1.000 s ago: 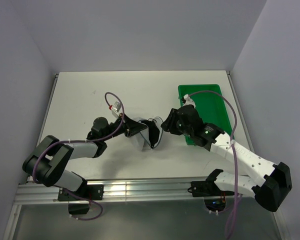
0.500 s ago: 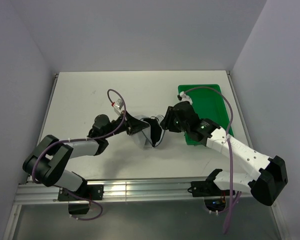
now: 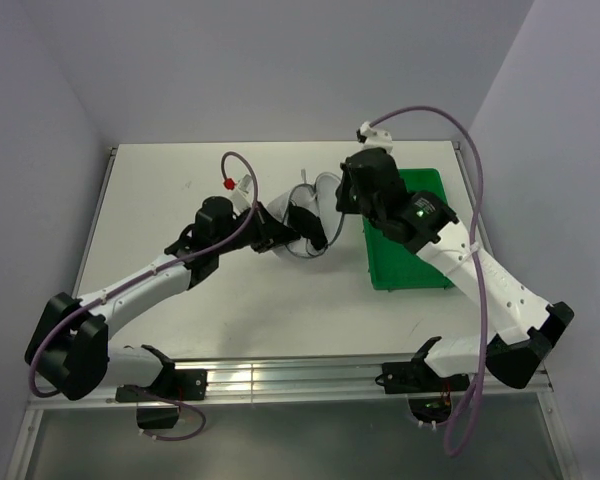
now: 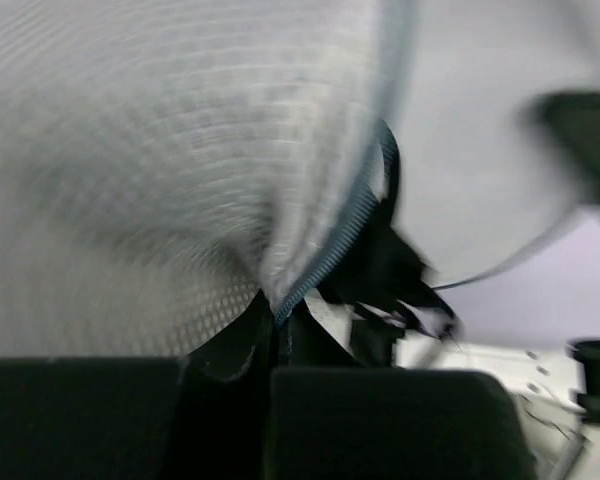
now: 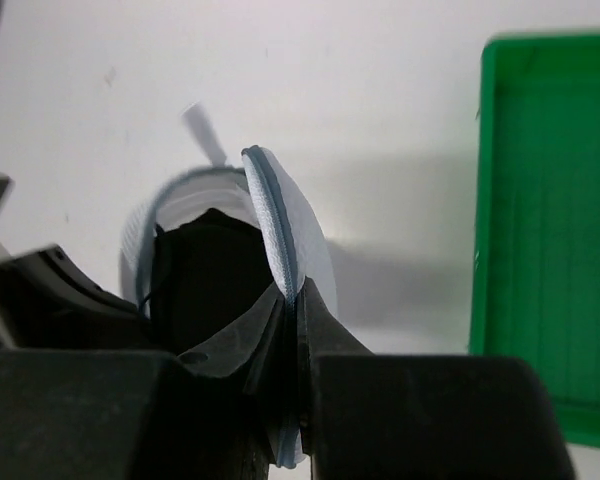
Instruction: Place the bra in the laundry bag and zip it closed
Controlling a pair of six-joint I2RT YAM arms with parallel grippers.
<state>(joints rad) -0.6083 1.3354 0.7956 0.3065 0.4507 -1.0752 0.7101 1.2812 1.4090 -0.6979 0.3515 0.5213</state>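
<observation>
My left gripper moves back and down toward the table nearer the metal bar [image 3: 282, 282] next and releases the bag's zipper edge. The bag [image 3: 323, 186] hangs above the table.
The laundry bag [image 3: 323, 186], pale mesh with a grey-blue zipper edge, hangs between both grippers above the middle of the table. The black bra [image 3: 305, 222] sits in its open mouth, part of it showing. My left gripper [image 3: 275, 228] is shut on the bag's left edge; in the left wrist view the mesh of the bag [image 4: 180, 150] fills the frame above the left gripper [image 4: 270, 315], with the bra [image 4: 380, 270] beside the zipper. My right gripper [image 5: 292, 300] is shut on the zipper edge of the bag [image 5: 280, 220], the bra [image 5: 205, 270] dark inside.
A green plastic tray [image 3: 410, 250] lies on the table under the right arm, seen in the right wrist view as the tray [image 5: 550, 230] to the right of the bag. White walls close in the table at the back and sides.
The right gripper has closed on the bag's zipper edge. Both arms have carried the bag up and farther from their bases, and the left arm has stretched out.
</observation>
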